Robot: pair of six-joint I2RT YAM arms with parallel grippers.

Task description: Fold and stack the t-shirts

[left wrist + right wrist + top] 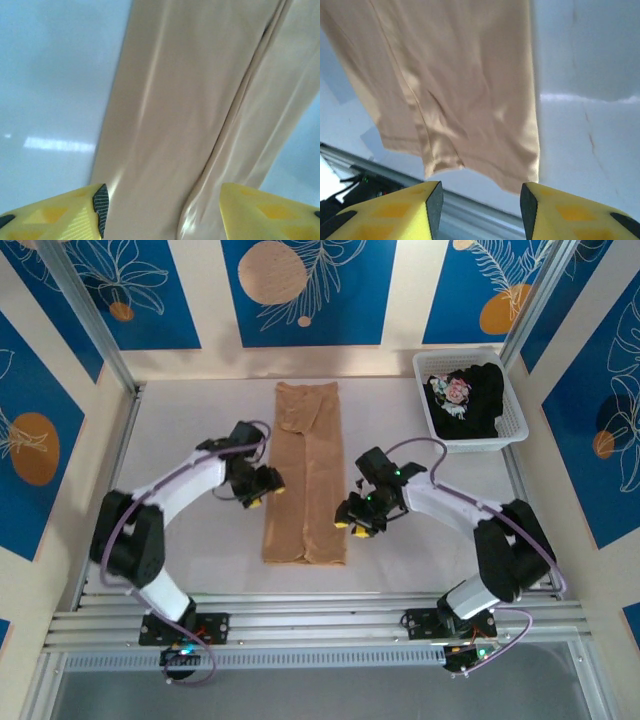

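My left gripper hovers at mid-strip. It moves back and down from there next, to the hem corner across from my right gripper.
The tan-orange t-shirt [305, 460] lies folded into a long narrow strip down the middle of the white table [190, 410], print hidden. My left gripper [264, 490] hovers at the strip's left edge, open; its yellow fingers [75, 212] straddle the cloth [190, 100] without pinching it. At the strip's lower right edge my right gripper [353, 525] is open too. Its fingers [560, 210] stand apart above the near hem [470, 90]. The black t-shirt [470, 400] with a pink-white print lies crumpled in the basket.
The white mesh basket [516, 410] stands at the back right corner. Aluminium rails [320, 615] run along the table's near edge by the arm bases. Frame posts rise at the back left and back right.
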